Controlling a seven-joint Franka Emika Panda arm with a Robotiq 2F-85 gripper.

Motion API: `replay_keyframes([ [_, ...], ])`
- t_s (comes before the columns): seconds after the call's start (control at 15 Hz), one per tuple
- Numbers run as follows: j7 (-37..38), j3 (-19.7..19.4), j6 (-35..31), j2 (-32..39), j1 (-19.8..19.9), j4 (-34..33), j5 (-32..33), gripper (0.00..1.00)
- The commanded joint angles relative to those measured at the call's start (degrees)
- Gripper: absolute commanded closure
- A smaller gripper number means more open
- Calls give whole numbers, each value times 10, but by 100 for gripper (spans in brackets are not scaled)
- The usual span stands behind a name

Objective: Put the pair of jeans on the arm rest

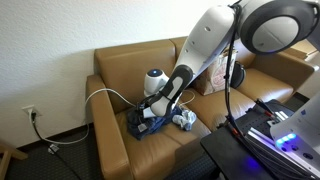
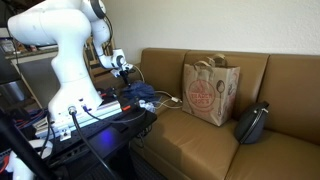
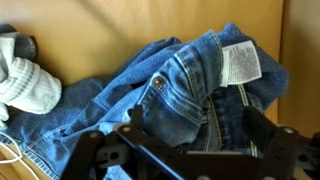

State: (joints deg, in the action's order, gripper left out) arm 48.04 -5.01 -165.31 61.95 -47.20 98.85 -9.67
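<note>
The bunched fold of the jeans beside the white label lies between my open fingers, so my gripper will go down onto it next, moving slightly toward the arm rest.
The pair of jeans (image 1: 143, 124) lies crumpled on the sofa seat right beside the tan-brown arm rest (image 1: 108, 135). It also shows in an exterior view (image 2: 135, 97). In the wrist view the jeans (image 3: 170, 85) fill the middle, with a white label facing up. My gripper (image 3: 198, 128) is low over them, its two dark fingers spread wide with a bunched fold of denim between them. It also shows in an exterior view (image 1: 150, 112) just above the jeans. The fingers look open, not closed on the cloth.
A small white-grey cloth lump (image 3: 25, 80) lies next to the jeans on the seat (image 1: 185, 120). A brown paper bag (image 2: 210, 90) and a black bag (image 2: 252, 122) stand further along the sofa. A white cable (image 1: 105, 95) runs over the arm rest.
</note>
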Motion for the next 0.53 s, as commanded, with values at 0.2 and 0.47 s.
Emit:
replay_keyframes([
  [0.2,22,-18,91,114,-26,-152,25,0],
  [0.47,31,-18,151,160,-20,-227,41,30],
])
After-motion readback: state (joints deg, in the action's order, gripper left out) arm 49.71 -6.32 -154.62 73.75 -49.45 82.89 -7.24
